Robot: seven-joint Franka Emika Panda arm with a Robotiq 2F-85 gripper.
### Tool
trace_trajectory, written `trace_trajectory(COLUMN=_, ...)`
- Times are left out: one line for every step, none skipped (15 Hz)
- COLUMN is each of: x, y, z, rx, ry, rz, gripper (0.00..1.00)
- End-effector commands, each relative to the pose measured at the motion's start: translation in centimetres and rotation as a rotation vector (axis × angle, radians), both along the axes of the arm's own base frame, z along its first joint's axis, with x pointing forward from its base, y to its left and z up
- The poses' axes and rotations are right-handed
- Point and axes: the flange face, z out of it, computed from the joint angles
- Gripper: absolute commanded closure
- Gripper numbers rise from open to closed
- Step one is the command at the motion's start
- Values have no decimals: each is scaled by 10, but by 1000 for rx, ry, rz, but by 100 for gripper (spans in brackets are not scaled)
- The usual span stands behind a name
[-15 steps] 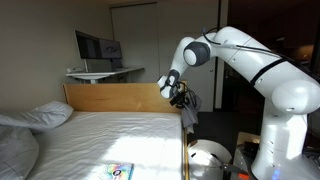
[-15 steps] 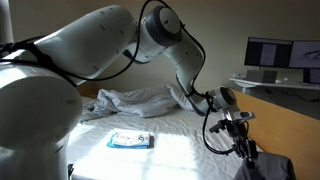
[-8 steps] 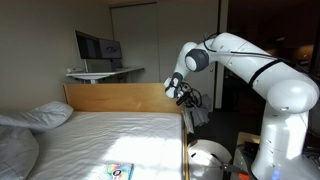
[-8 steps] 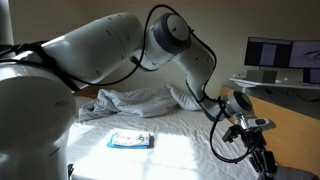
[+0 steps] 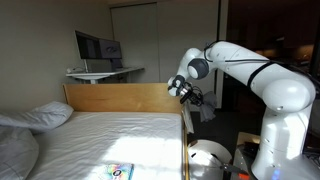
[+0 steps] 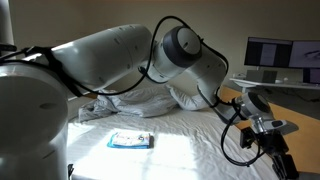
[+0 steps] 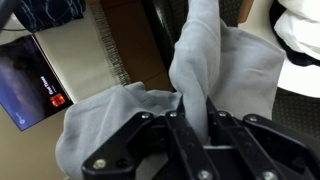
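My gripper holds the light grey cloth and will release the cloth close to where it is now, because my gripper is already beside the wooden board's end.
My gripper [image 7: 193, 110] is shut on a light grey cloth [image 7: 200, 60], which hangs bunched between the jaws and spreads to both sides in the wrist view. In an exterior view the gripper [image 5: 198, 98] holds the cloth [image 5: 205, 112] in the air just past the end of the bed's wooden board [image 5: 120, 97]. In an exterior view the gripper [image 6: 275, 140] is low at the right, off the side of the mattress [image 6: 170, 140]; the cloth is hard to make out there.
A white mattress [image 5: 110, 135] with a pillow [image 5: 45, 115] and crumpled sheets [image 6: 130, 100] is there. A flat printed packet [image 6: 132, 139] lies on the mattress. A desk with a monitor [image 5: 98, 47] stands behind the board. A white round object [image 5: 207, 155] sits below the gripper.
The gripper has carried the cloth sideways, away from the bed and past the board's end. The things on the bed have not moved.
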Motion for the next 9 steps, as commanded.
trace_trajectory(x=9, y=-3, z=14, rx=-95, ry=51, rz=-82, gripper=94)
trace_trajectory(x=11, y=-2, z=17, rx=-109, ry=66, rz=-102, gripper=94)
trace_trajectory(x=13, y=-1, z=19, rx=-121, ry=78, rz=-118, gripper=94)
trace_trajectory(x=14, y=0, z=22, rx=-132, ry=90, rz=-136, gripper=94)
trace_trajectory(x=14, y=2, z=25, rx=-142, ry=104, rz=-153, gripper=94)
trace_trajectory(x=15, y=3, z=25, rx=-150, ry=117, rz=-166, gripper=94)
trace_trajectory(x=15, y=4, z=26, rx=-156, ry=130, rz=-181, gripper=94)
trace_trajectory(x=16, y=4, z=27, rx=-159, ry=136, rz=-193, gripper=94)
trace_trajectory(x=15, y=3, z=25, rx=-165, ry=141, rz=-205, gripper=94)
